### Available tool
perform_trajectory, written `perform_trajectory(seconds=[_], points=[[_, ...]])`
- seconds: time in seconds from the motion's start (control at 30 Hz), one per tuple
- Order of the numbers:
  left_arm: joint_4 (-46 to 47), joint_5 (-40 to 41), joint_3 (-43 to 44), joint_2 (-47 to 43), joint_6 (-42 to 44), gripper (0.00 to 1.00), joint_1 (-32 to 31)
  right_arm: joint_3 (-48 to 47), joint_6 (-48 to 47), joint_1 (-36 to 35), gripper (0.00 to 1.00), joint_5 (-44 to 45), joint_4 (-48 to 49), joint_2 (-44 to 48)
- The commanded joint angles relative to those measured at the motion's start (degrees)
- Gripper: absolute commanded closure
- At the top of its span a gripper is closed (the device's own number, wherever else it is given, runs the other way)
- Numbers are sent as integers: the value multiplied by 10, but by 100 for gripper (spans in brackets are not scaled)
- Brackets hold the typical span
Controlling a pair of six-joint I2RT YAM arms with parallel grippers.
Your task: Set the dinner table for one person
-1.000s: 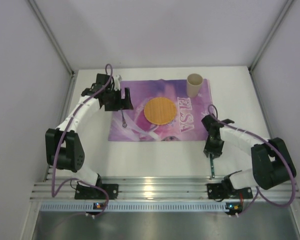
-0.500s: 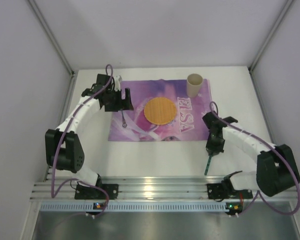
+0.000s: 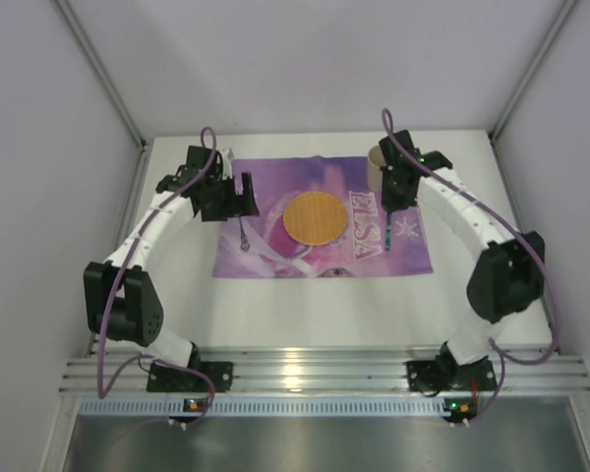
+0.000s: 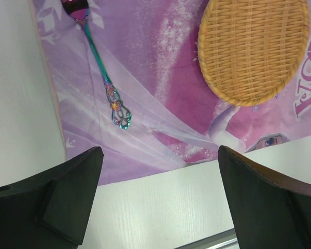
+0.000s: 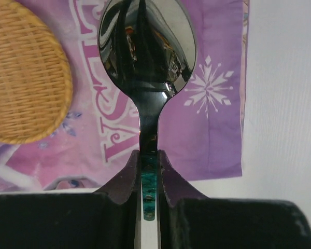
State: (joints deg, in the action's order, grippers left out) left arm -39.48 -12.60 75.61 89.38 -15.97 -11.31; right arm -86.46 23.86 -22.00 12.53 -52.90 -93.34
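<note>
My right gripper is going to move down toward the plate next, over the lettered strip beside the wicker plate, and open there, because that strip is free for the spoon (image 5: 146, 46).
The white dinner table (image 3: 305, 305) carries a purple placemat (image 3: 275, 251) with a round wicker plate (image 3: 315, 217) on it. My right gripper (image 3: 392, 200) hovers over the mat's right side, next to a beige cup (image 3: 376, 157). It is shut on a spoon (image 5: 146, 46) with a dark shiny bowl and a teal handle, held between the fingers (image 5: 128, 179). My left gripper (image 3: 238, 197) is open and empty above the mat's left part. A slim iridescent utensil (image 4: 101, 72) lies on the mat to the left of the wicker plate (image 4: 254, 49).
A ribbed aluminium rail (image 3: 305, 374) runs along the near edge by the arm bases. Grey walls close in the table on both sides and at the back. Bare white tabletop (image 5: 285, 104) shows to the right of the mat.
My right arm has swung from the near right of the table up to the mat's right side by the cup, carrying the spoon. The left arm has barely moved.
</note>
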Motion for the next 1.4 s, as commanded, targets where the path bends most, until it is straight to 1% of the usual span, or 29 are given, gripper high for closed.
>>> perform_trajectory(seconds=[0.0, 0.07, 0.2, 0.33, 0.57, 0.63, 0.7, 0.8, 0.87, 0.93, 1.07, 1.13, 1.2, 1.23, 1.27, 1.33, 1.37], points=[[-38, 42, 22, -41, -9, 2, -2, -62, -80, -4, 100, 15, 32, -97], [-47, 46, 25, -48, -6, 2, -2, -88, -86, -4, 100, 17, 44, -141], [-63, 51, 21, -68, -6, 2, -2, -119, -85, -5, 100, 4, 55, -191], [-65, 56, 2, -79, -13, 3, -3, -138, -84, -11, 100, -7, 74, -221], [-71, 64, 8, -81, -18, 3, -2, -173, -76, -11, 100, -2, 66, -273], [-73, 67, 13, -79, -16, 3, -2, -170, -73, -11, 77, -7, 63, -273], [-74, 69, 14, -79, -18, 3, -2, -157, -69, -11, 59, -7, 68, -264], [-74, 65, 14, -76, -23, 3, -2, -139, -65, -11, 42, -7, 73, -245], [-72, 64, 14, -75, -26, 3, -3, -137, -62, -11, 39, -8, 69, -232], [-69, 62, 15, -74, -28, 3, -2, -138, -58, -12, 34, -10, 64, -222], [-65, 67, 20, -76, -32, 3, -3, -137, -54, -16, 27, -31, 56, -162], [-63, 77, 24, -77, -37, 3, -3, -138, -56, -22, 18, -35, 52, -132], [-60, 81, 30, -79, -48, 2, -2, -144, -61, -30, 12, -51, 54, -81], [-53, 85, 30, -81, -51, 2, -3, -145, -64, -36, 10, -54, 58, -63], [-49, 86, 31, -85, -56, 2, -3, -145, -67, -47, 9, -56, 68, -21], [-38, 85, 35, -97, -63, 2, -4, -109, -74, -74, 2, -64, 104, 85], [-38, 86, 35, -99, -65, 2, -4, -91, -72, -79, 0, -64, 129, 112]])
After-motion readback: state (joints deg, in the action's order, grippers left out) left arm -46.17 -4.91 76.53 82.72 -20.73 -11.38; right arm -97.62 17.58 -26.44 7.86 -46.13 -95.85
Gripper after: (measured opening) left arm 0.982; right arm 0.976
